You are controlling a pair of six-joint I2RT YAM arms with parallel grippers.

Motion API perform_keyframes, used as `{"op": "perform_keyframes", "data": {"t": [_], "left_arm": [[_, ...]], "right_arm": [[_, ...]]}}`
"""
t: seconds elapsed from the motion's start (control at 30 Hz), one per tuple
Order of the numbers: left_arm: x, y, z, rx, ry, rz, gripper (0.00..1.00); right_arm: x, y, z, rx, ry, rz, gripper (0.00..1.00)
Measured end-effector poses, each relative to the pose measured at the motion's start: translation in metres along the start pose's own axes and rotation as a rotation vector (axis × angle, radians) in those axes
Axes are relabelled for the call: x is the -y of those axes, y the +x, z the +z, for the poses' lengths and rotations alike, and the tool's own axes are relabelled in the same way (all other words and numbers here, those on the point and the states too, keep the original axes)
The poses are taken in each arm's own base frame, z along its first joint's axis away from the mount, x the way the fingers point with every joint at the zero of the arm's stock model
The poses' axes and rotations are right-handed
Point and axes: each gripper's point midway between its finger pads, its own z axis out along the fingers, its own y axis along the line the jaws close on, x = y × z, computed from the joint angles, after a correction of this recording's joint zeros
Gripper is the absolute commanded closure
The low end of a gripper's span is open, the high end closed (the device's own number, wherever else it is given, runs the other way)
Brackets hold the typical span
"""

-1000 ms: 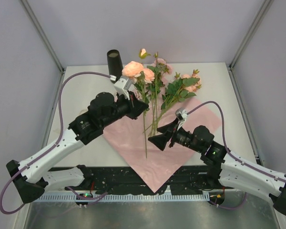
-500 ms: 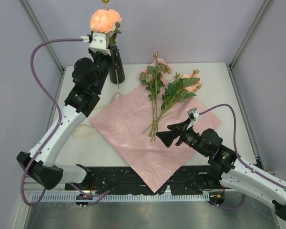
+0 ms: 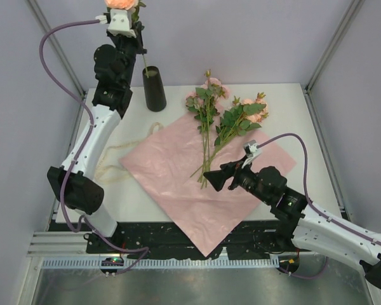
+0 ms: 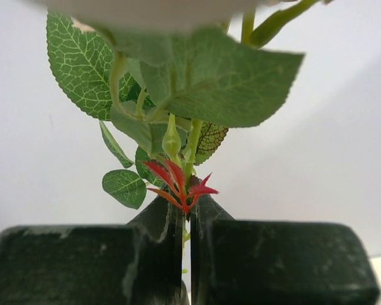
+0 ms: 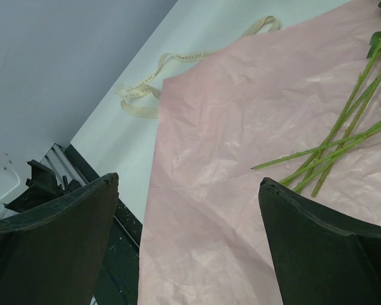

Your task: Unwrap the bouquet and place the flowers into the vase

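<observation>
My left gripper shifts toward the black vase next and lowers to release the rose's stem, since the stem's lower end [image 3: 146,66] hangs at the black vase's opening [image 3: 151,71].
The bouquet lies unwrapped: the pink sheet [image 3: 197,184] is spread flat, with two bunches of peach-pink flowers [image 3: 206,105] [image 3: 244,117] across its far edge. My left gripper [image 3: 134,28] is raised high at the back left, shut on the stem of one rose [image 3: 122,4]. That stem's lower end [image 3: 148,71] hangs at the mouth of the black vase [image 3: 154,92]. In the left wrist view the fingers pinch the thin stem [image 4: 185,236] below its green leaves [image 4: 209,82]. My right gripper [image 3: 209,178] [image 5: 187,181] stands open over the sheet [image 5: 241,159], just short of the green stem ends [image 5: 343,140].
The cream ribbon [image 3: 114,162] [image 5: 146,89] lies loose on the white table left of the sheet. The sheet's near corner overhangs the black rail [image 3: 178,235] at the table's front edge. Grey walls and metal frame posts [image 3: 57,47] close in the back and sides.
My left arm has lifted the rose from over the sheet to high above the vase, the stem end now at its mouth. My right gripper opened wider and edged left towards the stems.
</observation>
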Motion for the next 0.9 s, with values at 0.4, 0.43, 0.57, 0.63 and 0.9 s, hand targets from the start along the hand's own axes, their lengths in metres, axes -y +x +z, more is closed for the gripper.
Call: {"op": "perform_keyframes", "data": {"t": [0.4,0.43,0.57,0.63,0.9], "left_arm": [[-0.017,0.005,0.051,0.098,0.013,-0.033,1.00],[-0.017,0.016,0.055,0.084,0.015,-0.035,1.00],[-0.017,0.083,0.067,-0.018,0.019,-0.038,1.00],[-0.016,0.115,0.069,-0.075,0.022,-0.036,1.00],[-0.013,0.169,0.062,-0.202,0.038,-0.049,0.34]], "right_arm": [[0.012,-0.008,0.004,0.034,0.071,-0.034,0.05],[0.013,-0.009,0.005,0.037,0.075,-0.037,0.05],[0.012,-0.015,0.007,0.047,0.084,-0.049,0.05],[0.011,-0.018,0.008,0.052,0.087,-0.053,0.05],[0.015,-0.020,0.010,0.042,0.123,-0.050,0.05]]}}
